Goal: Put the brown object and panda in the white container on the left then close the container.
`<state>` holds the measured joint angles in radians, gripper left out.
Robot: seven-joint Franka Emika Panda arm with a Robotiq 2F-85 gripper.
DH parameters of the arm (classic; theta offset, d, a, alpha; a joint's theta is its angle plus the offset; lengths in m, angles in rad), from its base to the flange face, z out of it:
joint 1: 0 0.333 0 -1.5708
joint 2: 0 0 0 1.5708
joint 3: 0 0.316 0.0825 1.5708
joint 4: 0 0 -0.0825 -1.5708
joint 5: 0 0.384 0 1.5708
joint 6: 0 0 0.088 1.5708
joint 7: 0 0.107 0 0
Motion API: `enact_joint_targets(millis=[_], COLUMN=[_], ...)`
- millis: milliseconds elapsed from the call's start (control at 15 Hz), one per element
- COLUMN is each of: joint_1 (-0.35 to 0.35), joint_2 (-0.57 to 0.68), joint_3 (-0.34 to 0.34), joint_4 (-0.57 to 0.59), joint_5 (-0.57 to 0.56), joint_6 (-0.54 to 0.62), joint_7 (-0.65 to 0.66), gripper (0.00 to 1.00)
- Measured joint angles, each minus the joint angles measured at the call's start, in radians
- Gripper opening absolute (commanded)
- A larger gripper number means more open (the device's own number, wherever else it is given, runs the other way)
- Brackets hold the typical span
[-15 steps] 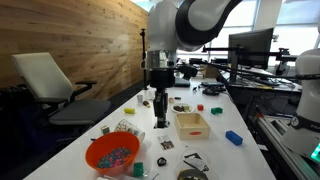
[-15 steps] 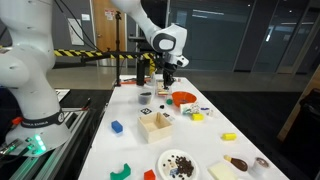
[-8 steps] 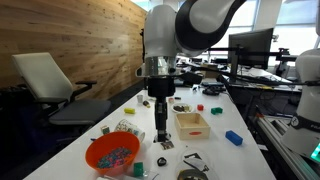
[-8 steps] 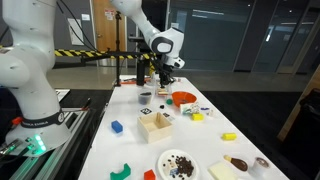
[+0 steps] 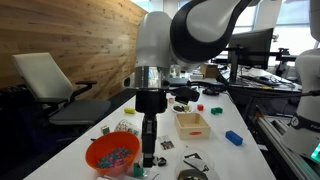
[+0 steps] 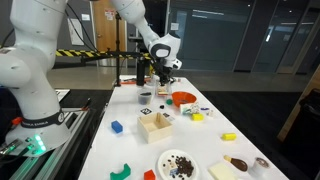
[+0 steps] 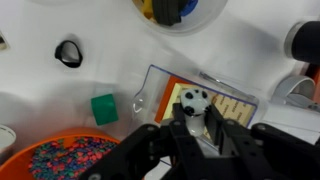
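Note:
The gripper will next bring the panda down over the cards inside the clear card case and release it there, because the case lies open beneath.
My gripper (image 7: 195, 125) is shut on the panda (image 7: 193, 102), a small white figure with black spots that stands up between the fingers. In both exterior views the gripper (image 5: 148, 152) (image 6: 163, 88) hangs low over the white table, next to the orange bowl of beads (image 5: 112, 154). The brown object (image 6: 237, 163) lies at the table's near end beside a white container (image 6: 224, 172). I can see that container's lid.
Under the wrist are a clear card case (image 7: 232, 102), a green cube (image 7: 104, 108), a black ring (image 7: 68, 53) and the orange bowl (image 7: 55, 160). A wooden box (image 5: 192, 124), a blue block (image 5: 233, 137) and a plate of dark bits (image 6: 178, 165) stand on the table.
The arm has moved along the table from beside the wooden box to next to the orange bowl, lower down, with the panda still held.

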<state>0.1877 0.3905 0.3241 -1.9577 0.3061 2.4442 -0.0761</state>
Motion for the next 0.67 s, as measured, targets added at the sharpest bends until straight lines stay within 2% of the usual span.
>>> enact_joint_targets(millis=[667], joint_1=[-0.005], joint_2=[0.077], joint_3=[0.039], joint_4=[0.037], joint_5=[0.022], joint_6=[0.152], joint_7=[-0.077], gripper=[0.07])
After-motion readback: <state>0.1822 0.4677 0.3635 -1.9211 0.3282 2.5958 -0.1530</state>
